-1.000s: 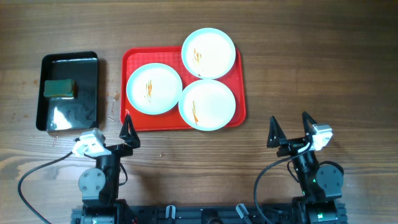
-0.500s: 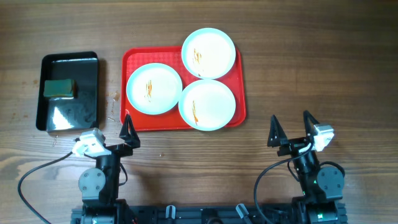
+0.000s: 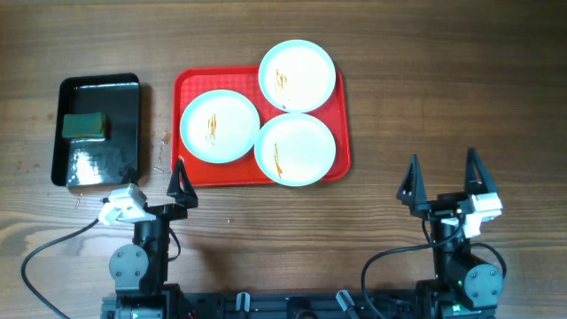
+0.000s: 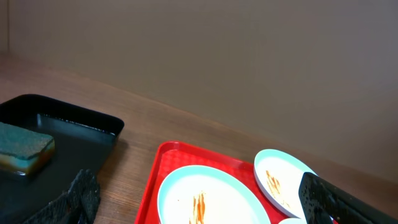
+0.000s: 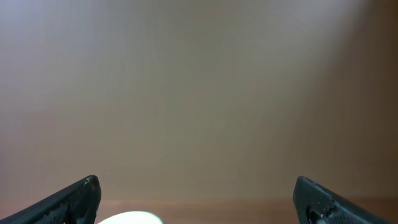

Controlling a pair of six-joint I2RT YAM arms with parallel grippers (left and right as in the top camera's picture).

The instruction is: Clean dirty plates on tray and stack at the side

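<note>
The sponge-side plate's rim facing the back plate (image 4: 280,177) is bordered by bare red tray (image 3: 191,81). My right gripper will move outward across the tray, tilt down and lower onto that rim.
Three white plates lie on the red tray (image 3: 191,81), each with orange-brown streaks: one at the left (image 3: 220,126), one at the back (image 3: 298,75), one at the front right (image 3: 295,148). My left gripper (image 3: 158,175) stands open just in front of the tray's front-left corner, holding nothing. In the left wrist view the tray (image 4: 163,165) and the left plate (image 4: 211,196) lie between its fingers (image 4: 78,198), with the back plate (image 4: 280,177) to the right. My right gripper (image 3: 442,167) is open and empty over bare table, to the right of the tray.
A black glossy tray (image 3: 69,89) at the far left holds a green and yellow sponge (image 3: 84,126); the left wrist view shows that tray (image 4: 81,121) and sponge (image 4: 22,146) too. The right wrist view faces a plain wall, with a white edge (image 5: 130,219) at the bottom.
The right arm has swung to the right, away from the tray, with its jaws still wide. The left gripper has shifted only slightly.
</note>
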